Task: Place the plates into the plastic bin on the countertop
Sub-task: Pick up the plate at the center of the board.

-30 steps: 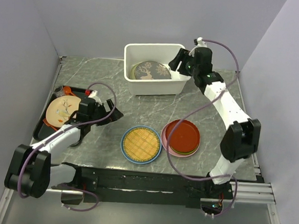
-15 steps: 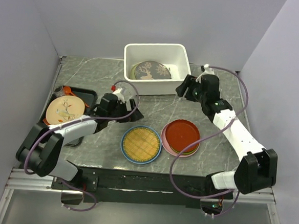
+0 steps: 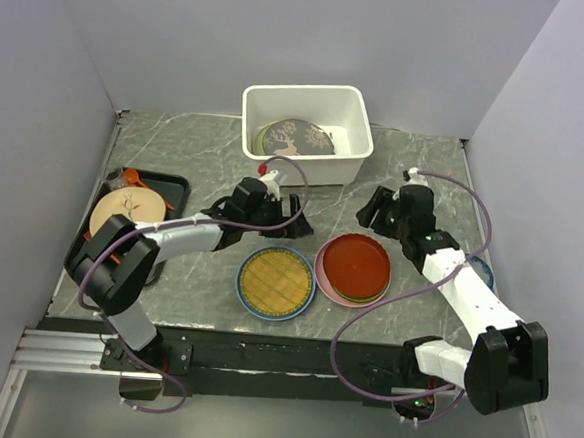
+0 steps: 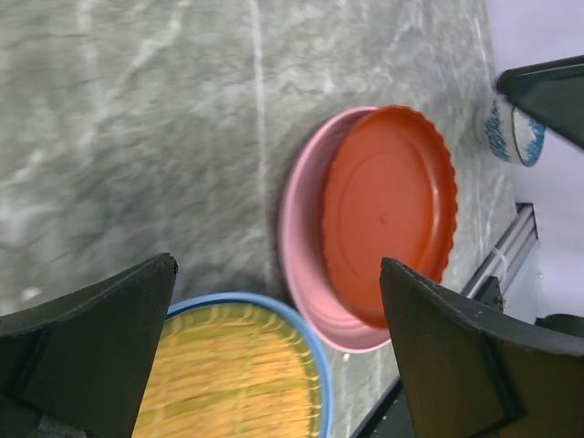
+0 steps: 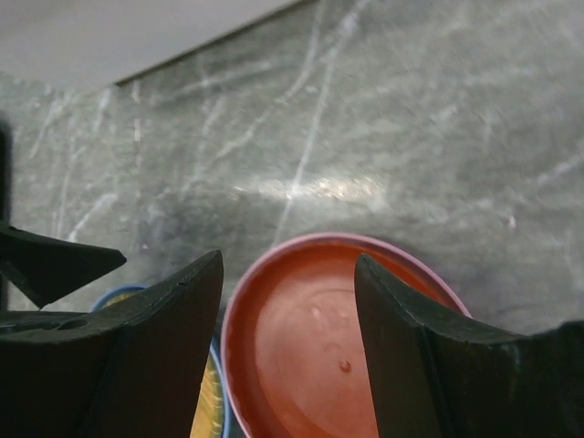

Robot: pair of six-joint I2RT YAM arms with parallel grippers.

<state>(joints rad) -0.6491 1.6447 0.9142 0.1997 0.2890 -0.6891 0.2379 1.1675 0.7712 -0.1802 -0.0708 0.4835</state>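
My left gripper will lower its open fingers around the red plate's near rim, which is below the gripper and to its right in the top view.
The white plastic bin [image 3: 352, 165] stands at the back of the countertop [image 3: 192, 142] with a grey animal-figure plate [image 3: 296, 139] inside. A red plate [image 3: 355, 265] tops a pink plate [image 3: 329, 291] at front centre-right. A yellow woven disc [image 3: 276, 280] lies on a blue plate [image 3: 243, 297] to their left. My left gripper [image 3: 294, 222] hangs open above the blue plate's far edge. My right gripper [image 3: 371, 211] hangs open over the red plate's far edge. In the left wrist view the red plate [image 4: 388, 214] and woven disc [image 4: 228, 379] lie below my open gripper [image 4: 276, 274]. The right wrist view has the red plate [image 5: 310, 356] under my gripper [image 5: 287, 265].
A flat black tray [image 3: 170, 182] at the left holds a peach flowered plate [image 3: 124, 213]. A small blue-and-white bowl [image 3: 483, 266] sits at the right, half hidden by the right arm, and shows in the left wrist view [image 4: 511, 135]. Walls close the left, back and right.
My left arm has swung right from the tray to the middle of the countertop. My right arm has drawn back from the bin to above the red plate.
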